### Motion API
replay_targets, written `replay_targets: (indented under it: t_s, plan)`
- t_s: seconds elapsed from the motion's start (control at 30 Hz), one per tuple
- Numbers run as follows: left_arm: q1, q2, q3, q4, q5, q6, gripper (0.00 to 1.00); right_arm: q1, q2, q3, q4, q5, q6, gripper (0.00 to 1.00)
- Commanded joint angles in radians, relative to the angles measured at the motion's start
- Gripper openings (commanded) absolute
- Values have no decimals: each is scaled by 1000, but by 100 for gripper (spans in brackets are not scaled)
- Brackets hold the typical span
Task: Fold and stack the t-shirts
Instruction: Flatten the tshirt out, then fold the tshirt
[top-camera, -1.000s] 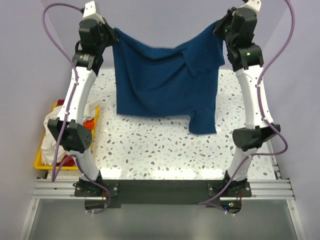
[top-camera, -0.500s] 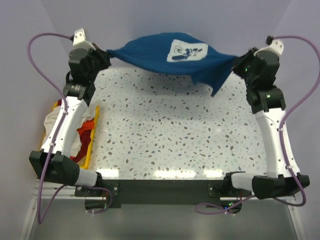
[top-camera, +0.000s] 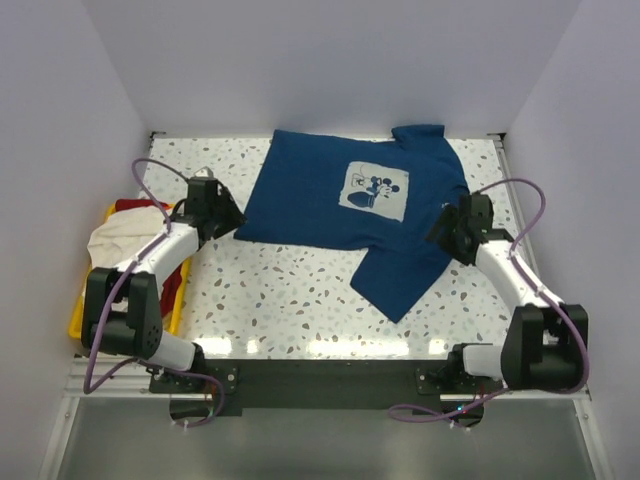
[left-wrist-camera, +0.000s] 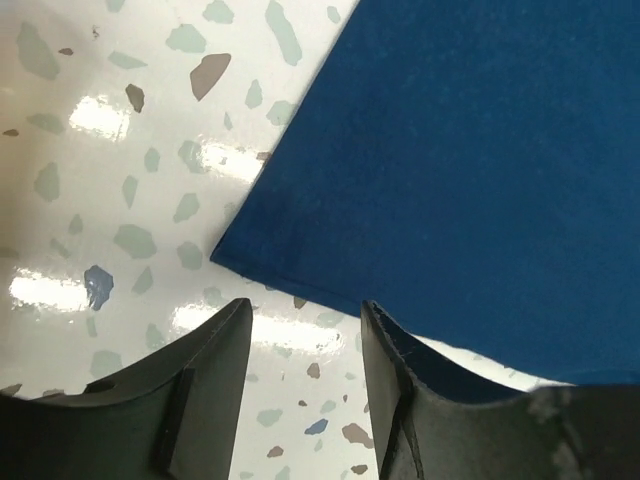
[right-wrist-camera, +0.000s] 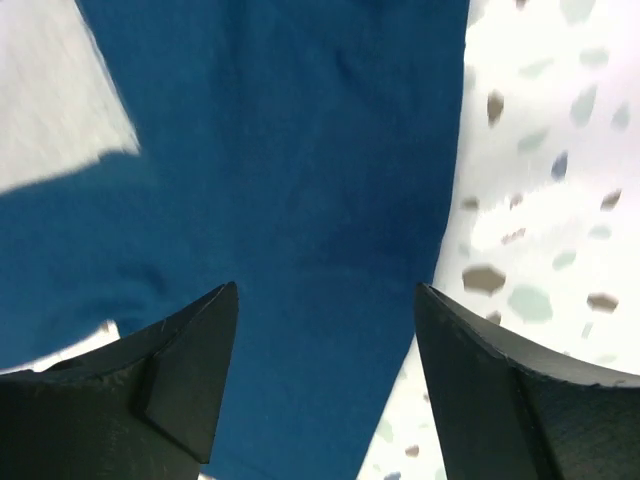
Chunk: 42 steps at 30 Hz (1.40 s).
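The robot's right gripper will move back, to the left in the top view, and down onto the navy shirt's nearest corner (top-camera: 397, 319), since that corner is flat and uncovered.
A navy blue t-shirt (top-camera: 310, 200) lies spread on the speckled table (top-camera: 280, 300), its white square cartoon print (top-camera: 377, 190) facing up. My left gripper (top-camera: 234, 220) sits low at the shirt's left corner, open and holding nothing. In the left wrist view that gripper (left-wrist-camera: 305, 325) is just short of the navy hem (left-wrist-camera: 450, 150), with bare table between the fingers (left-wrist-camera: 215, 370). My right gripper (top-camera: 441, 226) rests at the shirt's right edge. It stands open (right-wrist-camera: 325, 300) above the navy cloth (right-wrist-camera: 300, 150). A cream-white shirt (top-camera: 115, 240) and red cloth (top-camera: 135, 206) fill the bin.
The yellow bin (top-camera: 73, 322) stands at the table's left edge beside the left arm. The red cloth (top-camera: 172, 288) lies within its rim. Lilac walls close in the back and both sides.
The navy shirt hung in the air between both shut grippers. It swung forward and now lies flat, print up. Both arms came down low and both grippers opened.
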<state>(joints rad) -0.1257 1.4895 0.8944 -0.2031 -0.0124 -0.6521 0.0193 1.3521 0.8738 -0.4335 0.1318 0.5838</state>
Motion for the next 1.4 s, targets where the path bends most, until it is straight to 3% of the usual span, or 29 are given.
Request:
replay_targets:
  t_s: [0.0,0.17,0.4,0.67,1.1,1.37]
  plan:
    - [3,-75,0,-12,-49,-44,53,2,-128,-120,82,-102,45,75]
    - [3,-29,24,-65,-98,-78,54,42,-246,-298,59,-130,111,75]
    - [-2,-38,-26,-82,-138,-182,53,209,-398,-404,-33,-135,209,70]
    - [-8,-44,-169,28,-179,-313,53,340,-370,-483,-77,-135,306,59]
    - [-40,-77,-244,106,-219,-311,50,429,-404,-501,-171,-127,343,52]
    - [-40,-92,-253,106,-235,-300,50,488,-344,-504,-165,-130,381,45]
